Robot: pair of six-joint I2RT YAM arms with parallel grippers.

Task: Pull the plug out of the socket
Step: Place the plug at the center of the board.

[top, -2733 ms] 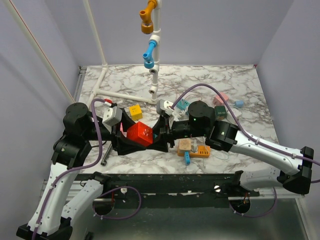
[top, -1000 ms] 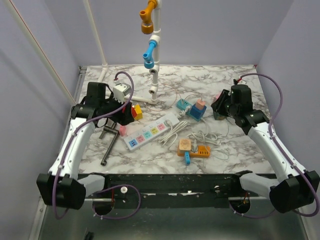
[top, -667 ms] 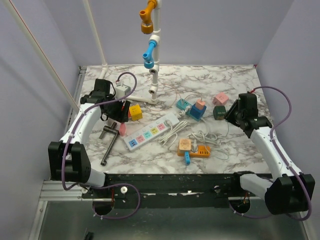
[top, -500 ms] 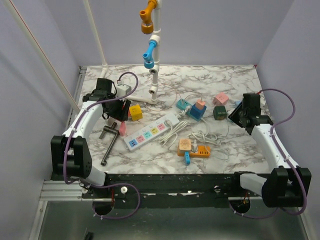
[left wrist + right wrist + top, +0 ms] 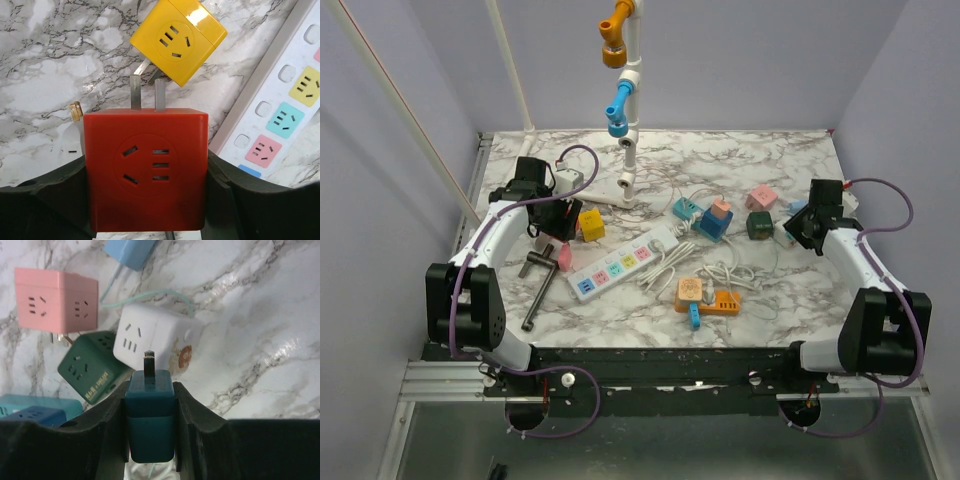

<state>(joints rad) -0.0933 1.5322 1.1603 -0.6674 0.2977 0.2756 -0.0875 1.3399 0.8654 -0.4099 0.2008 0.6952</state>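
The teal plug's pins are already free, so my right gripper will next carry it outward past the white cube, then open beside the pink cube.
My left gripper (image 5: 145, 187) is shut on a red cube adapter (image 5: 145, 170) with two bare prongs, held over the marble beside a yellow cube (image 5: 177, 37). In the top view the left gripper (image 5: 552, 222) sits at the left, next to the yellow cube (image 5: 590, 222). The socket, a long white power strip (image 5: 620, 265) with pastel outlets, lies mid-table with nothing plugged in; its edge shows as the strip (image 5: 280, 110) in the left wrist view. My right gripper (image 5: 150, 412) is shut on the teal plug (image 5: 150, 420), prongs free, at the far right (image 5: 800, 228).
Under the right gripper lie a white cube (image 5: 155, 337), a green cube (image 5: 85, 371), a pink cube (image 5: 52, 300) and a blue adapter (image 5: 130, 250). An orange adapter (image 5: 705, 295), a dark T-tool (image 5: 538, 285), blue adapters (image 5: 705, 215) and a white pipe stand (image 5: 625, 100) share the table.
Both arms have swung outward: the right one toward the right edge with the plug, the left one slightly back with the red cube. Both grips stay unchanged.
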